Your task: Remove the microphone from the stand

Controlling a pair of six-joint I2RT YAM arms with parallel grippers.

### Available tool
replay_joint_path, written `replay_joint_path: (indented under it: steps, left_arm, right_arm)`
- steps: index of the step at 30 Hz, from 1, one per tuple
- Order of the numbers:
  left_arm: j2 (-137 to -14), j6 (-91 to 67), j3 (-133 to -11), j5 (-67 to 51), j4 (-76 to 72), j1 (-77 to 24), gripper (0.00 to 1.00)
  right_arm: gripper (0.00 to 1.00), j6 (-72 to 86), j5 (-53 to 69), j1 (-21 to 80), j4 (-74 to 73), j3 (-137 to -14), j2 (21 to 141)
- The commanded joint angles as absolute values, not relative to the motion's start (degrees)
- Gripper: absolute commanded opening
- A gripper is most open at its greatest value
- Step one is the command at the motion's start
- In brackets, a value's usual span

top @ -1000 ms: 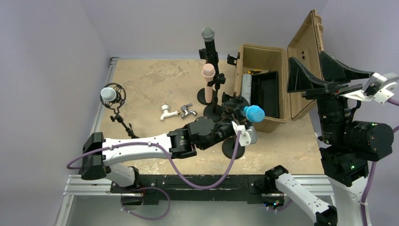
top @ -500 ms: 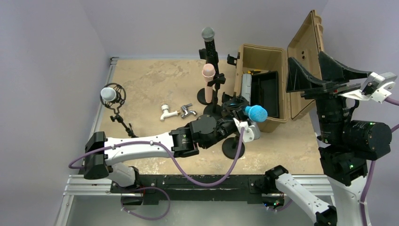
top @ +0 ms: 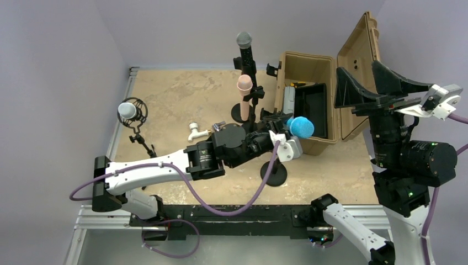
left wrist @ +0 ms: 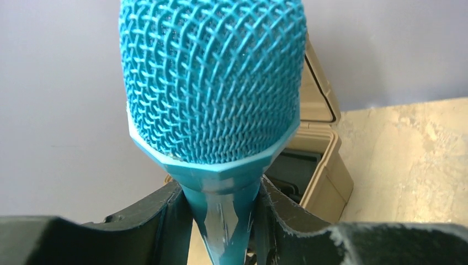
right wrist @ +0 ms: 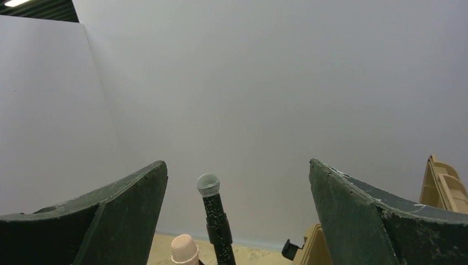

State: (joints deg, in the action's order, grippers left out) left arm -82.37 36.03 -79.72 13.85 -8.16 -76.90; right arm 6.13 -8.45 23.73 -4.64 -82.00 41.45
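Note:
My left gripper is to swing left in the top view next and go down to the tabletop beside the stand's round base. That spot is bare, so I can release the microphone there.
A blue microphone (top: 301, 127) with a mesh head fills the left wrist view (left wrist: 212, 83). My left gripper (top: 280, 131) is shut on its tapered neck just below the head, with the fingers (left wrist: 165, 221) on both sides. The gripper also shows in the left wrist view (left wrist: 223, 218). The black stand's round base (top: 274, 175) sits on the table below the gripper. Its clip is hidden behind my wrist, so I cannot tell whether the microphone is still in it. My right gripper (top: 361, 88) is open and empty, raised high at the right (right wrist: 237, 165).
A black microphone with a grey head (top: 244, 41) (right wrist: 208, 185) and a pink one (top: 244, 83) (right wrist: 184, 248) stand at the back. A silver microphone in a shock mount (top: 128, 110) is at the left. An open tan case (top: 309, 66) is behind the gripper. Two faucet fittings (top: 196, 131) lie on the table.
My left arm has drawn back and up toward the far side with the blue microphone in its grip, and the head now sits higher. The right arm has barely moved.

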Motion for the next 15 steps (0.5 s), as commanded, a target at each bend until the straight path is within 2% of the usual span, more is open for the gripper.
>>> replay_joint_path:
  steps: [1, 9, 15]
  left_arm:
    - [-77.6, 32.2, -86.3, 10.3, -5.6, -76.5, 0.0]
    - [-74.6, 27.0, -91.4, 11.0, -0.7, -76.2, 0.0]
    - [-69.2, 15.0, -94.8, 8.8, 12.4, -71.2, 0.0]
  right_arm:
    - [0.99, 4.9, -9.8, 24.0, -2.2, -81.3, 40.8]
    - [0.99, 5.2, -8.4, 24.0, -2.8, -81.8, 41.6]
    - [0.98, 5.8, -6.4, 24.0, -3.3, -82.2, 43.5]
